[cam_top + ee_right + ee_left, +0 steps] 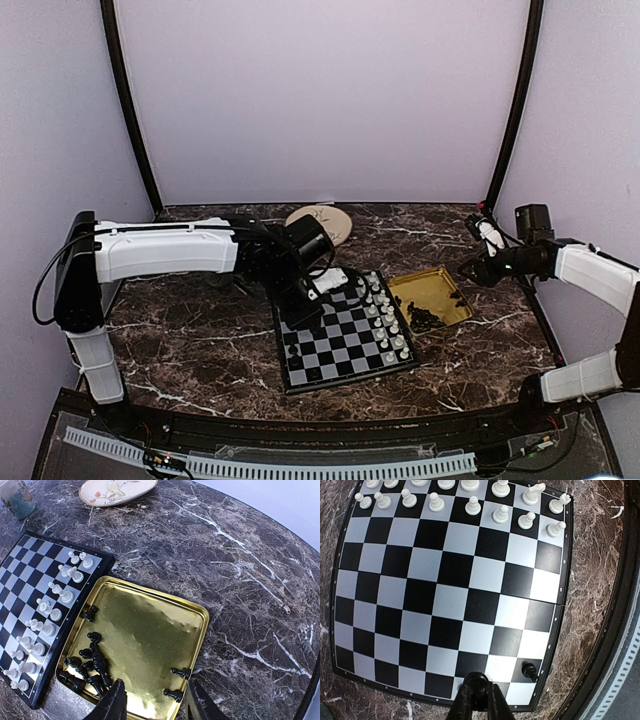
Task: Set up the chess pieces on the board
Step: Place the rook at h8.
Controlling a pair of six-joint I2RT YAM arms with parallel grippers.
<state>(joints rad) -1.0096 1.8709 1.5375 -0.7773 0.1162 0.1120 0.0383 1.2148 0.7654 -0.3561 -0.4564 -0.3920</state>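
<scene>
The dark corner square is empty, so my left gripper will next go to the left in its wrist view and bring the black piece down onto that square.
The board lies at the table's middle, with white pieces along its right side. In the left wrist view the board fills the frame. One black piece stands on a dark square near the board's near right corner. My left gripper is shut on a black chess piece just above the board's near edge row. In the top view it hangs over the board's left side. My right gripper is open and empty above the yellow tray. Several black pieces lie in that tray.
A round patterned plate sits behind the board and also shows in the right wrist view. The tray lies just right of the board. Two loose black pieces lie by the tray's near right rim. Dark marble tabletop surrounds everything.
</scene>
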